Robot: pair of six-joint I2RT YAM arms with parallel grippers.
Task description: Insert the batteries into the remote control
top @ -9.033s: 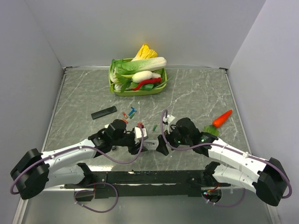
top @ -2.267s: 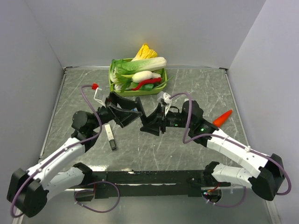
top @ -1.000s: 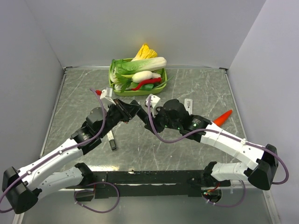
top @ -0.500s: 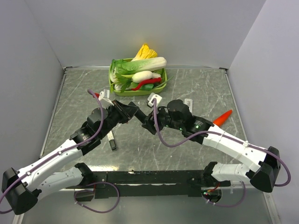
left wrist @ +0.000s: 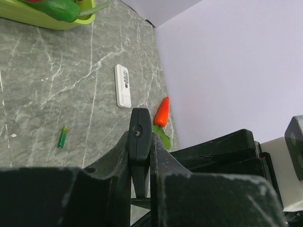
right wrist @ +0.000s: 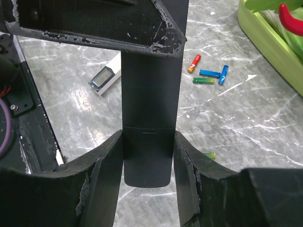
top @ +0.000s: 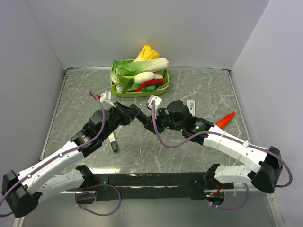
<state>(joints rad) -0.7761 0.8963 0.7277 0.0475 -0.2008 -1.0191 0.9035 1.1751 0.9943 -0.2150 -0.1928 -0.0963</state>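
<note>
The tabletop is bare below my right gripper and to its right in the top view. I will pull the remote control's cover off that way and lower it to let it go.
The black remote control [right wrist: 150, 94] hangs in the air above the table, gripped from both ends. My left gripper [left wrist: 140, 142] is shut on its flat faces, and the remote [left wrist: 140, 130] shows edge-on between the fingers. My right gripper [right wrist: 148, 137] is shut on the remote's lower end, fingers pressed to both long sides. In the top view the left gripper [top: 133, 112] and right gripper [top: 149, 121] meet nose to nose. On the table below lie a red battery [right wrist: 194, 62], two blue batteries [right wrist: 213, 73] and a green battery [right wrist: 204, 80]. Another green battery [left wrist: 62, 137] lies apart.
A white remote [top: 191, 104] lies behind the right arm, near a toy carrot [top: 226, 119]. A second white remote [top: 112, 141] lies by the left forearm. A green basket [top: 115, 90] of toy vegetables stands at the back. Grey walls enclose the marble table.
The right wrist has risen and shifted sideways beside the left gripper, and its fingers have closed in on the black remote. The left arm has risen and shifted sideways too.
</note>
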